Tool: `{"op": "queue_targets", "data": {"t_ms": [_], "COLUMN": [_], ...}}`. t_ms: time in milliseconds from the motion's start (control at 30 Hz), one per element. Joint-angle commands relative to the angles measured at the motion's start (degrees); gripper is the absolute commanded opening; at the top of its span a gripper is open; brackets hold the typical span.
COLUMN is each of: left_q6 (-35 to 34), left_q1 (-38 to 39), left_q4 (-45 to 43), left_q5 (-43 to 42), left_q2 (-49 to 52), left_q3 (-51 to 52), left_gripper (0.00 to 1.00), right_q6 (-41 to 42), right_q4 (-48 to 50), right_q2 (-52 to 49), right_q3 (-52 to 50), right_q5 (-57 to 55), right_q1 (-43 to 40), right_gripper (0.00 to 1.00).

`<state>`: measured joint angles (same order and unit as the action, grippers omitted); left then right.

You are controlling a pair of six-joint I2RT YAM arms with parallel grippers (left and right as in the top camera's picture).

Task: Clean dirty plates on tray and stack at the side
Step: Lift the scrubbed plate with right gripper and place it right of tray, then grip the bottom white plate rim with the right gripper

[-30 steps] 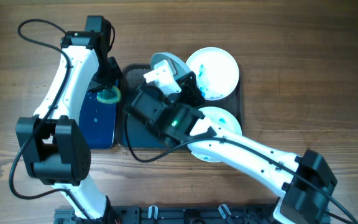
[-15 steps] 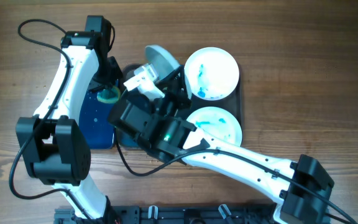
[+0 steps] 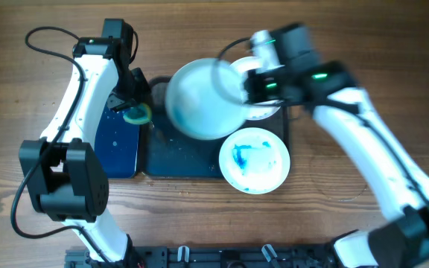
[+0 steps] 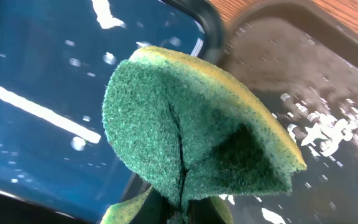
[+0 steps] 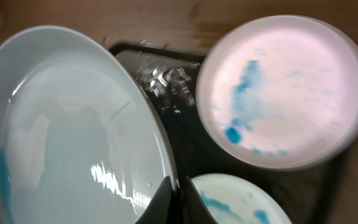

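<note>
My right gripper's plate should next go past the tray's edge, down onto clear wood below it, to its right in the overhead view.
My right gripper (image 3: pixel 238 89) is shut on the rim of a white plate (image 3: pixel 202 99) and holds it lifted and tilted over the left half of the large dark tray (image 3: pixel 177 156). In the right wrist view the fingers (image 5: pixel 166 200) pinch this plate (image 5: pixel 73 137), which has a faint teal smear at its left. A blue-smeared plate (image 3: pixel 254 160) lies at the tray's front right. Another (image 5: pixel 281 93) lies at the back right, mostly hidden overhead. My left gripper (image 3: pixel 134 112) is shut on a folded green sponge (image 4: pixel 191 130), just left of the held plate.
A narrow tray with a wet blue surface (image 3: pixel 119 145) lies left of the large tray; it also shows in the left wrist view (image 4: pixel 42 93). The large tray's wet bare floor (image 4: pixel 316 93) shows right of it. Brown wood tabletop (image 3: pixel 348 45) surrounds both trays.
My right arm has swung from the front left over to the right, and the held plate now hangs wider over the tray's left half. My left gripper with the sponge has shifted slightly right.
</note>
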<state>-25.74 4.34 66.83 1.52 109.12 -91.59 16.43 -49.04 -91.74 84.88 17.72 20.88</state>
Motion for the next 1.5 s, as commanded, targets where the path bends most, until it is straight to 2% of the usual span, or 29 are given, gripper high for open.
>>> {"op": "queue_targets", "data": {"t_ms": [0,33,167,233,433,600,667,733,767,833,933,967,1033,1133,1233,1333,1467], "left_q6": [2.82,2.82,2.84,2.82,3.04,3.02,3.02,3.02,2.99,2.99,2.99,2.99,2.99,2.99,2.78,2.78,2.78], "left_q1": [1.55,2.67,5.92,6.73,6.8,6.8,6.8,6.8,6.8,6.8,6.8,6.8,6.8,6.8,6.8,6.8,6.8], "left_q4": [-0.17,-0.35,-2.86,-4.74,-4.92,-4.96,-4.98,-4.94,-4.92,-4.74,-4.48,-4.48,-4.5,-4.48,-4.48,-4.5,-4.48], "left_q5": [-5.57,-5.57,-5.53,-5.55,-4.66,-4.7,-4.7,-4.7,-4.7,-4.72,-4.72,-4.72,-4.72,-4.72,-4.72,-4.72,-4.7], "left_q2": [-1.44,-1.44,-1.44,-1.44,-1.42,-1.42,-1.42,-1.42,-1.42,-1.42,-1.42,-1.42,-1.42,-1.42,-1.42,-1.38,-1.38], "left_q3": [-1.09,-1.09,-1.09,-1.09,-1.09,-1.09,-1.09,-1.09,-1.09,-1.09,-1.09,-1.09,-1.09,-1.09,-1.09,-1.09,-1.09], "left_gripper": [0.04,0.04,0.04,0.04,0.04,0.04,0.04,0.04,0.04,0.04,0.04,0.04,0.04,0.04,0.04,0.04,0.04], "right_q6": [4.09,3.58,3.23,3.3,6.4,6.12,4.57,-0.13,-0.22,-1.64,-8.63,-10.62,-11.54,-11.17,-6.49,-2.64,0.72], "right_q4": [-6.67,-9.9,-14.67,-13.09,-3.5,2.29,3.82,3.52,2.71,-2.75,-12.31,-13.53,-15.63,-18.25,-15.34,-10.25,-5.64], "right_q2": [5.22,5.75,4.39,2.23,-2.8,-6.38,-7.39,-7.37,-7.37,-7.15,-3.61,-1.22,1.42,1.75,1.75,1.75,1.75], "right_q3": [0.24,0.22,-1.4,-5.07,-17.25,-22.75,-23.12,-22.99,-22.71,-19.78,-12.92,-12.44,-12.46,-13.94,-20.26,-27.54,-31.69], "right_q5": [5.64,2.93,-13.0,-13.88,-17.05,-21.59,-20.52,-16.06,-15.23,-13.53,-3.91,1.22,4.26,4.24,4.11,4.24,1.33], "right_q1": [-12.92,-18.27,-30.12,-34.32,-39.58,-39.6,-39.5,-39.5,-39.5,-39.5,-38.84,-37.64,-35.04,-29.86,-24.79,-19.8,-14.73], "right_gripper": [0.05,0.04,0.04,0.04,0.04,0.04,0.13,0.34,0.41,0.43,0.46,0.49,0.54,0.54,0.54,0.43,0.38]}}
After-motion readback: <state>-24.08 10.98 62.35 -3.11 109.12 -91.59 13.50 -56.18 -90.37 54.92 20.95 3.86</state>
